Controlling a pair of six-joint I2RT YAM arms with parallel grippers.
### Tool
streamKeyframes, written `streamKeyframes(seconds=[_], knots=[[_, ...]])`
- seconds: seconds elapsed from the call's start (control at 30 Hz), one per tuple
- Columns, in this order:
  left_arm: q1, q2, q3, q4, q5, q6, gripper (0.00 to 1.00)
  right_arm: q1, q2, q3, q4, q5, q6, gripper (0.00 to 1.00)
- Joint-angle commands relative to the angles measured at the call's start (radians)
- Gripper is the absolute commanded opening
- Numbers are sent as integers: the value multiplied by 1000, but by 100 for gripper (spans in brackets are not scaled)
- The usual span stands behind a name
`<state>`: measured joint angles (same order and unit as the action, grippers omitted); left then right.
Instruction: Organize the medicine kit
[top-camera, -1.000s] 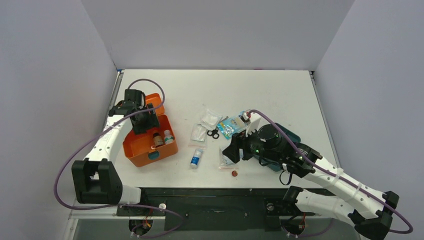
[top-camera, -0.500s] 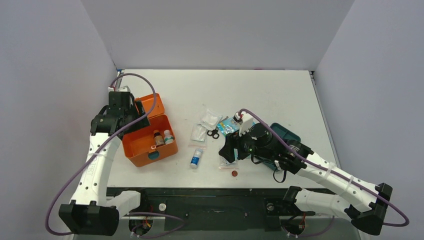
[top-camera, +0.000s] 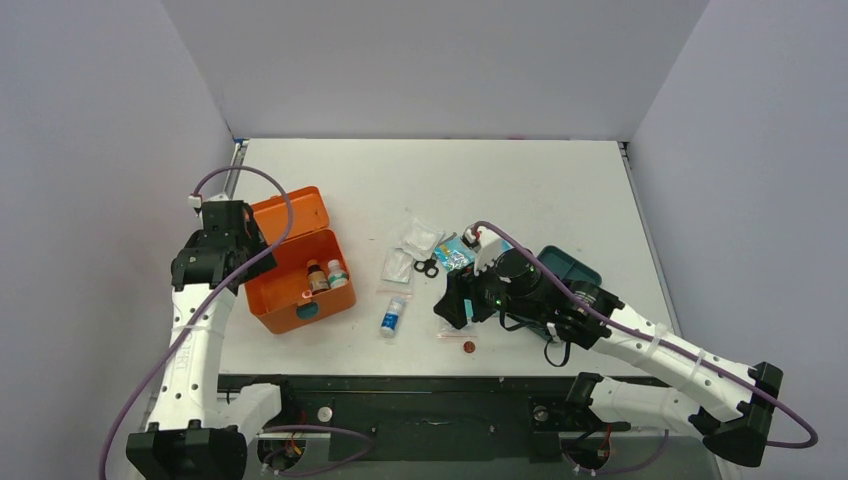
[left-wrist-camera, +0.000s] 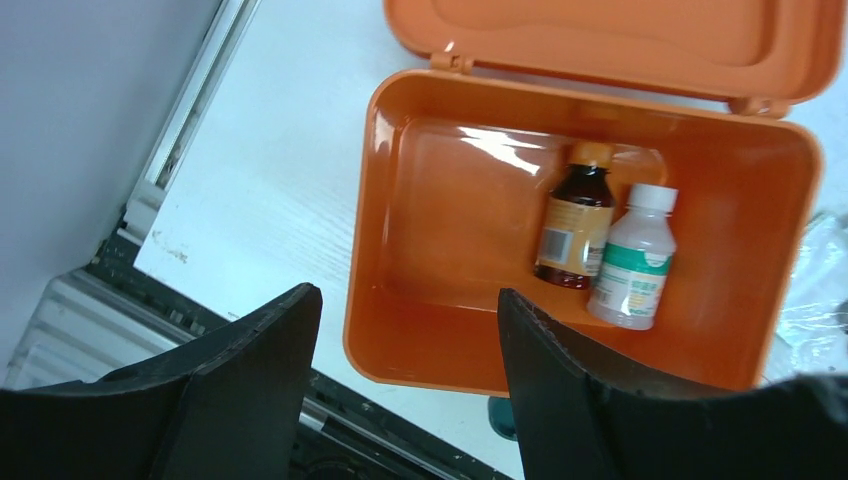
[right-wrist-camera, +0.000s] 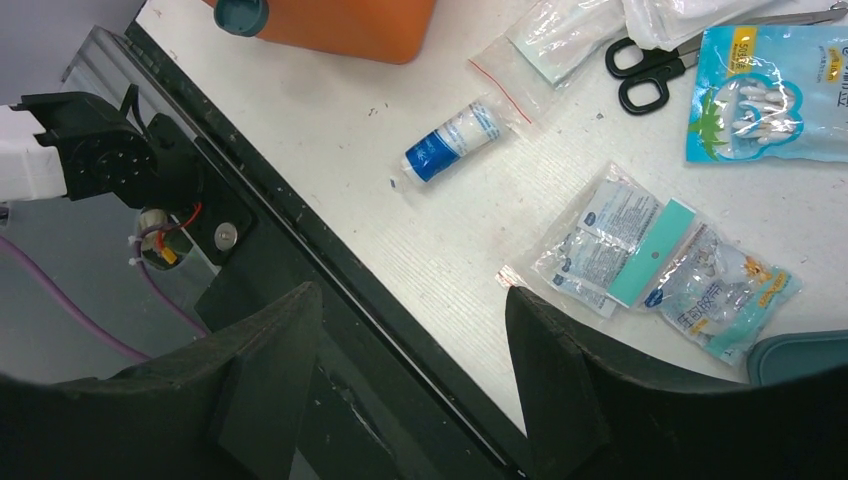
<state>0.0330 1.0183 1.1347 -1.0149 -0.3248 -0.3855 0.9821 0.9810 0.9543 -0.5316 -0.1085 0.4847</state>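
Note:
My left gripper lowers its open fingers astride the rim of the kit's end below next, away from the bottles, since that end is empty.
The medicine kit is an orange box standing open at the left of the table, its lid tipped back. Inside the kit a brown bottle and a white bottle lie side by side at its right end. My left gripper hangs open and empty above the kit's near left corner, and the left wrist view shows that gripper holding nothing. My right gripper is open and empty over the table's near edge, beside some sachet packets.
Loose on the table are a blue-and-white tube, black scissors, a blue cotton-swab pack, clear bags and a small brown disc. A teal tray sits partly under the right arm. The black frame runs along the near edge.
My left arm has drawn back to the left, off the kit, uncovering the open lid, and its jaws widened slightly. The right gripper has crept a little left toward the packets.

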Motion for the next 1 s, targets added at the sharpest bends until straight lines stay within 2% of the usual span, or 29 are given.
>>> streamKeyframes(seconds=[0.0, 0.23, 0.67, 0.97], knots=[[43, -1, -41, 22, -21, 9, 63, 10, -8, 30, 41, 1, -14, 63], [68, 29, -64, 22, -45, 7, 64, 14, -36, -6, 60, -18, -9, 63], [109, 197, -50, 25, 5, 20, 62, 15, -82, -63, 86, -63, -22, 63], [122, 315, -44, 35, 52, 2, 52, 14, -78, -70, 96, -77, -44, 63]])
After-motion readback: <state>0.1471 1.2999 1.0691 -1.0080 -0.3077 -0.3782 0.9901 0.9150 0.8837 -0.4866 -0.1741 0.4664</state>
